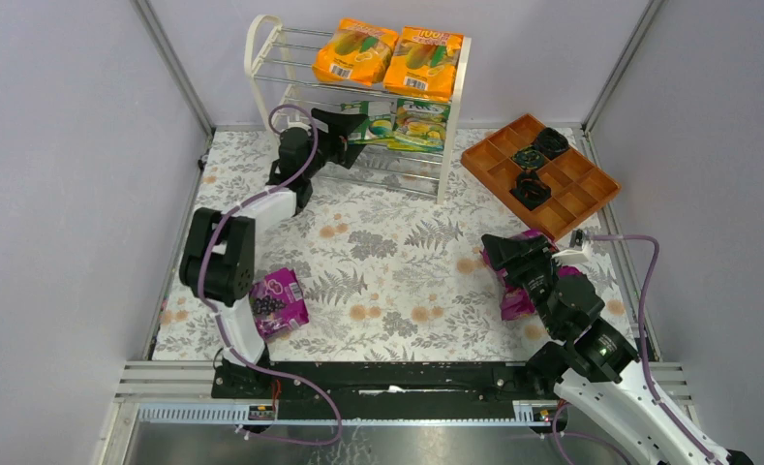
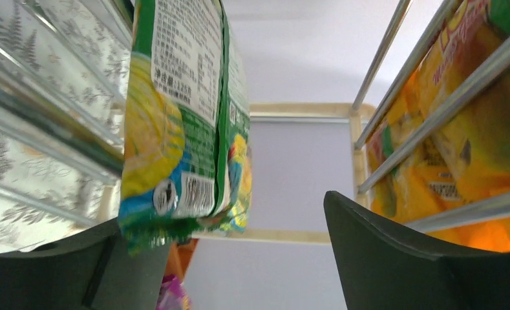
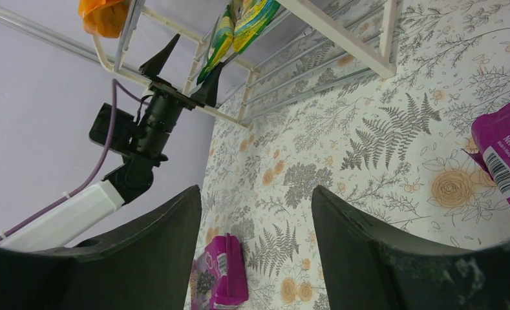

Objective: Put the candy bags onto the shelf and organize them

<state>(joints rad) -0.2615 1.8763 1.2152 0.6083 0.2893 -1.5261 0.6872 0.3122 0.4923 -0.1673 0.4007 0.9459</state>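
I will swing my right gripper to the left in the top view and lower it to the other purple bag's barcode edge (image 1: 297, 294) (image 3: 233, 270) next, because that edge faces open cloth.
The cream-white shelf (image 1: 453, 116) stands at the back. Two orange candy bags (image 1: 354, 52) (image 1: 424, 60) lie on its top tier, and two green-yellow bags (image 1: 418, 124) lie on the middle tier. My left gripper (image 1: 356, 132) reaches into the middle tier, open. In the left wrist view the gripper (image 2: 225, 209) has a green-yellow bag (image 2: 174, 116) resting against its left finger (image 2: 58, 271). My right gripper (image 1: 496, 254) is open and empty above a purple bag (image 1: 519, 300). Another purple bag (image 1: 279, 302) lies near the left arm's base.
An orange compartmented tray (image 1: 581, 199) with small black round objects sits at the back right. In the right wrist view I see the shelf's lower frame (image 3: 342, 39), the left arm (image 3: 155, 123) and both purple bags (image 3: 229, 271) (image 3: 505, 158) on the flowered cloth.
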